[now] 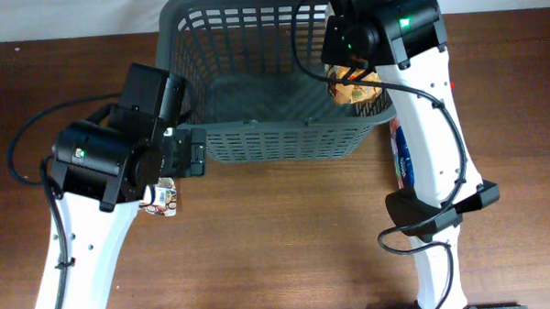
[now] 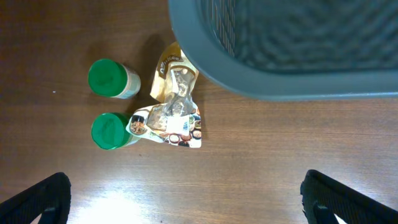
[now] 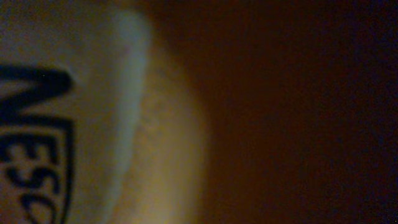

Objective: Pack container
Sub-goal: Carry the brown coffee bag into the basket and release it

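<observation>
Next, my right gripper shifts slightly to the left in the overhead view while it lowers well into the basket (image 1: 254, 91), because the packet (image 1: 357, 89) hangs close to the basket's side.
The dark grey slotted basket (image 1: 254, 91) stands at the back middle of the table; its rim fills the top right of the left wrist view (image 2: 273, 81). My right gripper (image 1: 353, 71) hangs over the basket's right side, shut on an orange-brown snack packet (image 1: 357, 89). That packet (image 3: 74, 124) fills the right wrist view, pale with dark letters, and hides the jaws. My left gripper (image 1: 194, 157) is open and empty by the basket's front left corner, its fingers (image 2: 186, 202) spread wide above bare wood.
Two green-lidded jars (image 2: 113, 78) (image 2: 111, 130) stand left of a crumpled snack pouch (image 2: 171, 121) (image 2: 169, 71) beside the basket rim. The pouch (image 1: 162, 200) shows under my left arm. A blue and red packet (image 1: 401, 152) lies right of the basket.
</observation>
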Motion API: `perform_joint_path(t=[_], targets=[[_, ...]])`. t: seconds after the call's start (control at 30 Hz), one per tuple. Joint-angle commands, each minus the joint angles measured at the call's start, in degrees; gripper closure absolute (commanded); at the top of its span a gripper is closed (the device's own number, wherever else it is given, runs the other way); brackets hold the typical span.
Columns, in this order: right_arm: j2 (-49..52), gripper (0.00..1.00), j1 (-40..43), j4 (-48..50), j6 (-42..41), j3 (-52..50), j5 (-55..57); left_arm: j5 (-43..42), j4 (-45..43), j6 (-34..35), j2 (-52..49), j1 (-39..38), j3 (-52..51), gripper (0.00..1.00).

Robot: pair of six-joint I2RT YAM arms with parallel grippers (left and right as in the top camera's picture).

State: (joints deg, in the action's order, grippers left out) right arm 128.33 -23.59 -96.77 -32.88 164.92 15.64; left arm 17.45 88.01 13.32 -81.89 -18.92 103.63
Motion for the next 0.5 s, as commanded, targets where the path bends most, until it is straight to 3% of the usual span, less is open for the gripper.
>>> perform_joint_path(t=[0.0, 0.4, 0.43, 0.47], targets=[[-1.36, 0.96, -0.13, 0.24, -0.63, -3.87, 2.43, 0.79, 0.09, 0.35, -0.13, 0.35, 0.46, 0.01], [-1.31, 0.96, 0.11, 11.39, -0.59, -21.7, 2.45, 0.79, 0.09, 0.35, -0.13, 0.35, 0.46, 0.01], [-1.31, 0.94, 0.15, 12.24, -0.39, -22.43, 2.43, 0.79, 0.09, 0.35, -0.13, 0.35, 0.46, 0.01], [-1.31, 0.82, 0.22, 13.16, -0.39, -23.19, 2.45, 0.79, 0.09, 0.35, -0.13, 0.35, 0.46, 0.01]])
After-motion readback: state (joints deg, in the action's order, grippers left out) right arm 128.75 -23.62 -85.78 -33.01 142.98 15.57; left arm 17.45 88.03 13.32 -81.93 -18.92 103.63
